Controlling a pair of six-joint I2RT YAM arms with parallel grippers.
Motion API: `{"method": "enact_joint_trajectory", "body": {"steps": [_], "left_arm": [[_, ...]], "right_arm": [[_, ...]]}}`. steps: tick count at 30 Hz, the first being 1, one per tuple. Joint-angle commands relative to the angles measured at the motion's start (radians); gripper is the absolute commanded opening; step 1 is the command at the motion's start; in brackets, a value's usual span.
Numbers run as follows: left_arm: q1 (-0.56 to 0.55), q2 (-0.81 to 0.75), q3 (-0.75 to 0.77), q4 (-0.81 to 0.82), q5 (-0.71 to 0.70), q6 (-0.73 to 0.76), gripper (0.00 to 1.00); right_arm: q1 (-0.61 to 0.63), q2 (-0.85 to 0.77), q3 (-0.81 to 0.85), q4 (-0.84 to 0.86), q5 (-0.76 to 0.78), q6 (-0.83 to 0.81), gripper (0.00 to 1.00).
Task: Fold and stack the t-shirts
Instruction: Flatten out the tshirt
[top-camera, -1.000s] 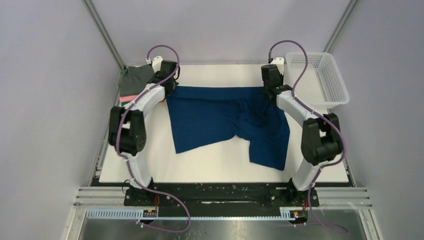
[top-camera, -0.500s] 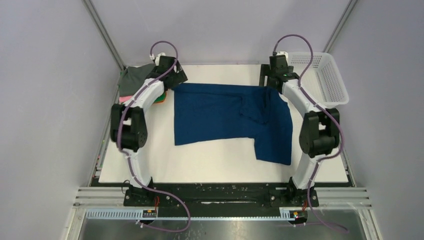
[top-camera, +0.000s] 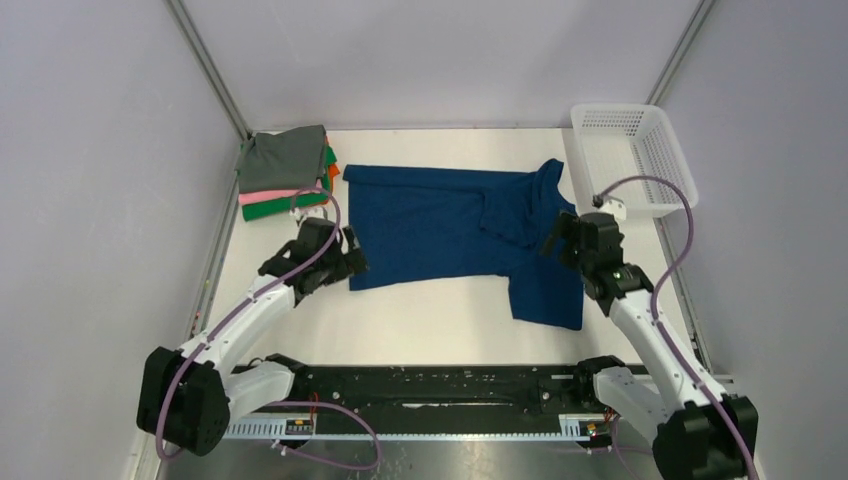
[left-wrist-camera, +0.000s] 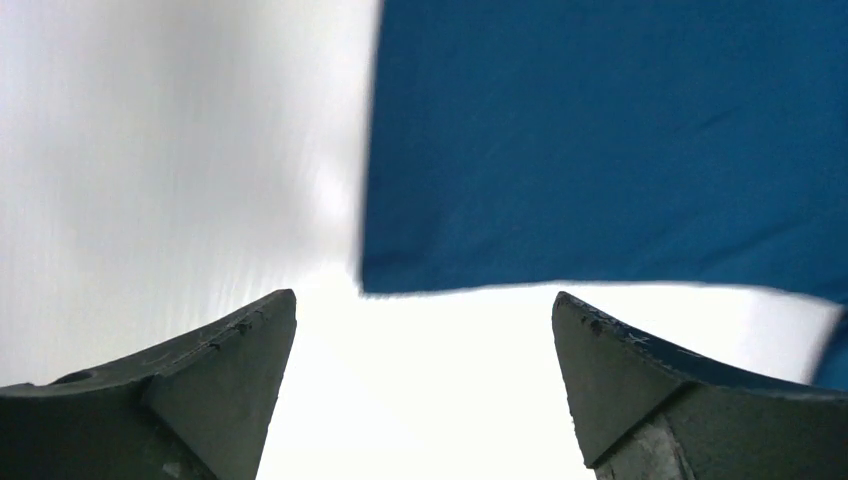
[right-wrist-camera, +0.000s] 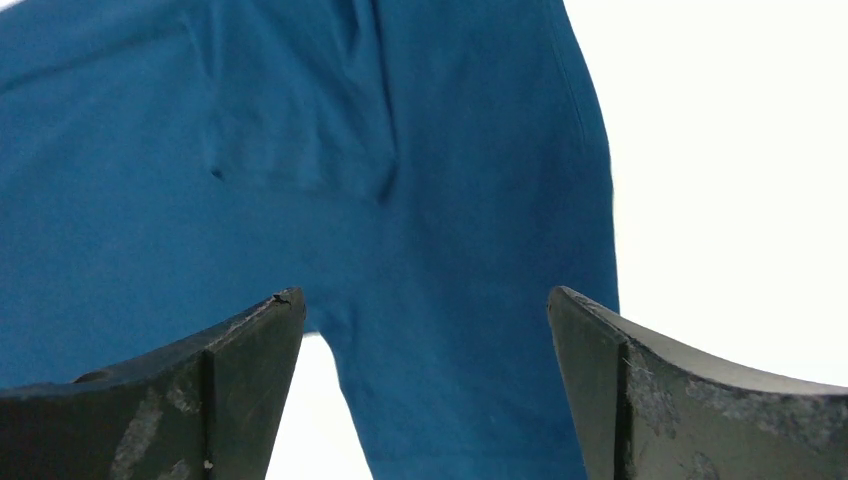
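Note:
The shirt's near corner (top-camera: 354, 286) (left-wrist-camera: 378, 278) on the stack's side lies flat just beyond my open, empty fingers. My left gripper should go down onto it next and close.
A dark blue t-shirt (top-camera: 440, 225) lies spread on the white table (top-camera: 440, 330), one part folded over near its right side and a strip reaching toward the near edge. My left gripper (top-camera: 352, 258) is open beside the shirt's near left corner. In the left wrist view that corner (left-wrist-camera: 600, 140) lies just beyond the empty left gripper (left-wrist-camera: 423, 295). My right gripper (top-camera: 553, 235) is open over the shirt's right part. The blue cloth (right-wrist-camera: 450, 180) fills the right wrist view under the right gripper (right-wrist-camera: 425, 291), which holds nothing. Folded t-shirts (top-camera: 285, 170) are stacked at the far left: grey on top, then pink, green and orange.
A white mesh basket (top-camera: 672, 165) stands at the far right corner, next to the shirt's far right tip. Metal frame posts and grey walls enclose the table on three sides. The arms' base rail runs along the near edge.
Both grippers have opened and let go of the shirt's far edge. Both arms have drawn back toward the near side. The shirt now lies flatter and the folded stack is uncovered.

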Motion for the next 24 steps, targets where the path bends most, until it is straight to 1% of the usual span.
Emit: {"method": "enact_joint_trajectory", "body": {"steps": [1,3,6,9,13,17,21,24], "left_arm": [[-0.019,-0.055,-0.137,-0.047,-0.003,-0.097,0.99],[-0.020,-0.045,-0.166,-0.037,-0.012,-0.115,0.99],[-0.020,0.008,-0.182,0.021,-0.020,-0.134,0.98],[-0.024,0.085,-0.168,0.074,0.012,-0.148,0.93],[-0.045,0.201,-0.123,0.090,0.008,-0.163,0.89],[-0.108,0.311,-0.066,0.080,-0.007,-0.176,0.78],[-0.181,0.411,0.015,0.008,-0.074,-0.191,0.66],[-0.206,0.460,0.054,-0.030,-0.093,-0.198,0.60]], "right_arm": [[0.002,-0.186,-0.164,0.039,0.007,0.117,1.00],[0.002,-0.254,-0.213,0.057,-0.008,0.124,1.00],[0.002,-0.319,-0.235,0.046,-0.029,0.118,1.00],[0.002,-0.337,-0.236,0.008,-0.040,0.104,1.00],[0.002,-0.331,-0.246,-0.021,-0.009,0.087,0.99],[0.002,-0.304,-0.240,-0.031,0.016,0.075,0.99],[0.002,-0.279,-0.233,-0.040,0.037,0.071,0.99],[0.002,-0.266,-0.229,-0.047,0.052,0.066,1.00]]}}
